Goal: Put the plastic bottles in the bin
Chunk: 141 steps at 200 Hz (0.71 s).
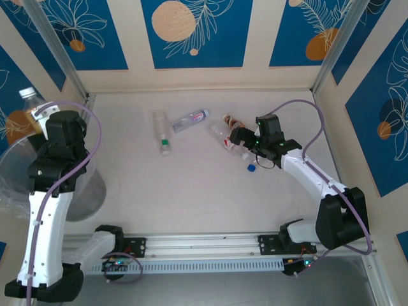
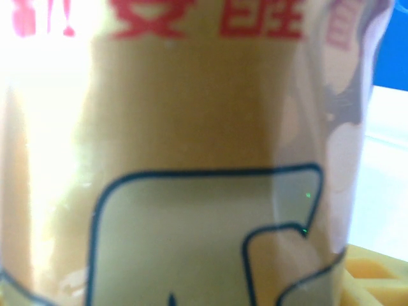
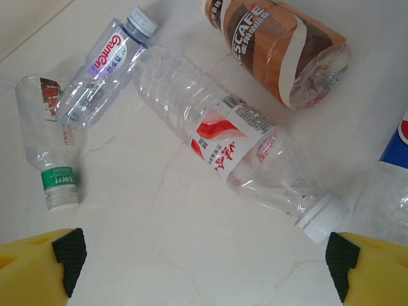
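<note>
The upright bottle point(image 1: 27, 109) still sticks out past the bin's far rim, so my left gripper will next move back and down over the bin's opening point(image 1: 15, 168) to release it.
My left gripper point(image 1: 39, 120) is shut on an upright plastic bottle point(image 1: 27, 109) with a white cap and brownish contents, held over the bin point(image 1: 76, 197). Its tan label with red characters point(image 2: 191, 127) sits right against the left wrist camera. My right gripper point(image 3: 204, 268) hangs open above the table, nothing between its fingertips point(image 3: 70, 252). Just beyond it lies a clear bottle with a red and white label point(image 3: 229, 143). A brown-labelled bottle point(image 3: 280, 38), a bluish-labelled one point(image 3: 105, 64) and a green-labelled one point(image 3: 48, 146) lie further off.
A bottle with a blue label point(image 3: 392, 185) lies at the right finger's side, and its blue cap point(image 1: 252, 168) rests near the right gripper point(image 1: 239, 141). Walls close in the table at the back and right. The arm bases and a rail run along the near edge.
</note>
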Available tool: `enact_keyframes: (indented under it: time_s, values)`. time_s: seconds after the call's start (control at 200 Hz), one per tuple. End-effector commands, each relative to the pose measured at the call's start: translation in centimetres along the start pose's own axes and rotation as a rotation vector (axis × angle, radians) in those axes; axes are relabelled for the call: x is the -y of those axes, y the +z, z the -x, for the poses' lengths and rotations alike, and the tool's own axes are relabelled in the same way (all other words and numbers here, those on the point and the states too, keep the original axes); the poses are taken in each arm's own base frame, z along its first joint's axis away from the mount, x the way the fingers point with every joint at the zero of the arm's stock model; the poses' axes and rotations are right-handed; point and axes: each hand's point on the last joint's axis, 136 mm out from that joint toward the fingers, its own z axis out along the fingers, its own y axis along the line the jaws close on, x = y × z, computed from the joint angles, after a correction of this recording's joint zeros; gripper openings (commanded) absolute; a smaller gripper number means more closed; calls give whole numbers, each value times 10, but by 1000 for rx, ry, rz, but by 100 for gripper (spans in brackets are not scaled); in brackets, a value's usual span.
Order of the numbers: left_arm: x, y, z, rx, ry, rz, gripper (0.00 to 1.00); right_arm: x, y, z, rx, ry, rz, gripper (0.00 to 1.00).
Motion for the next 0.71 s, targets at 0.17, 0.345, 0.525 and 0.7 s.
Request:
enact_keyframes:
  time_s: [0.17, 0.345, 0.525, 0.7]
  values:
    - [-49, 34, -35, -102, -77, 196, 61, -12, -6, 7, 38, -37, 27, 99]
    - [-70, 50, -58, -177, -193, 225, 61, -6, -6, 3, 43, -33, 15, 99]
    - [-97, 61, -78, -214, -211, 378, 63, -5, -6, 2, 40, -43, 11, 99]
    - [-115, 66, -94, -239, -243, 471, 65, -7, -7, 4, 41, -60, 14, 99]
